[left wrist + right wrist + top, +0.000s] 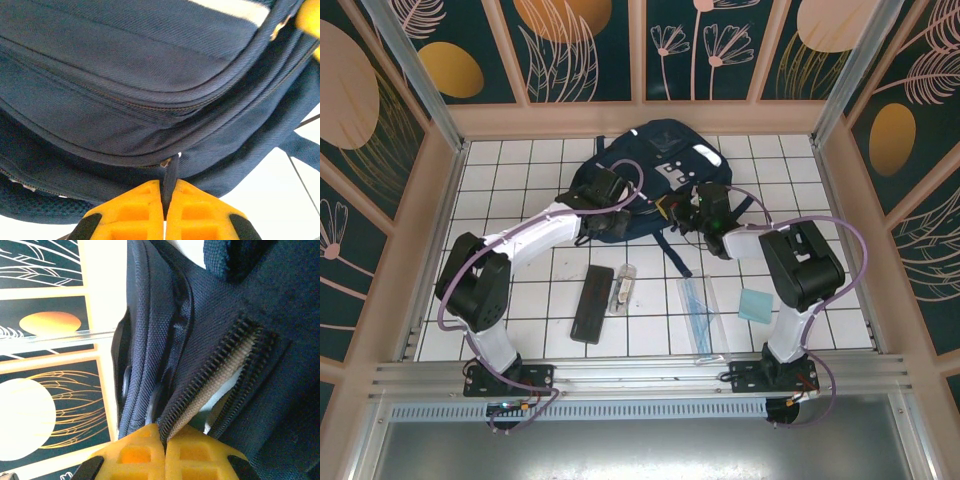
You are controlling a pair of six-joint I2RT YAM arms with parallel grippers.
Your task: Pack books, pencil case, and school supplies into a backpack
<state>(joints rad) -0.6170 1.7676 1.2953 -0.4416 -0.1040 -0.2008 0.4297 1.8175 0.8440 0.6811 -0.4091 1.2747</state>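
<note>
The dark zipper pull tab (171, 172) between my left gripper's shut fingers will slip out of them next, as the gripper pulls away to the left before it spreads its fingers.
The navy backpack (655, 160) lies at the back of the tiled table. My left gripper (607, 190) is at its left side, and in the left wrist view it (164, 197) is shut on a dark zipper pull tab (171, 172). My right gripper (686, 212) is at the bag's near right edge, where it (165, 436) is shut on the toothed edge of a partly open zip (215, 375) with light lining behind. The black pencil case (591, 303), clear tube (623, 288), ruler set (698, 305) and teal pad (756, 305) lie on the table in front. The books are out of view.
A dark backpack strap (672, 252) trails toward the near side between the arms. Wooden walls with metal posts enclose the table on three sides, and an aluminium rail (640, 375) runs along the near edge by the arm bases.
</note>
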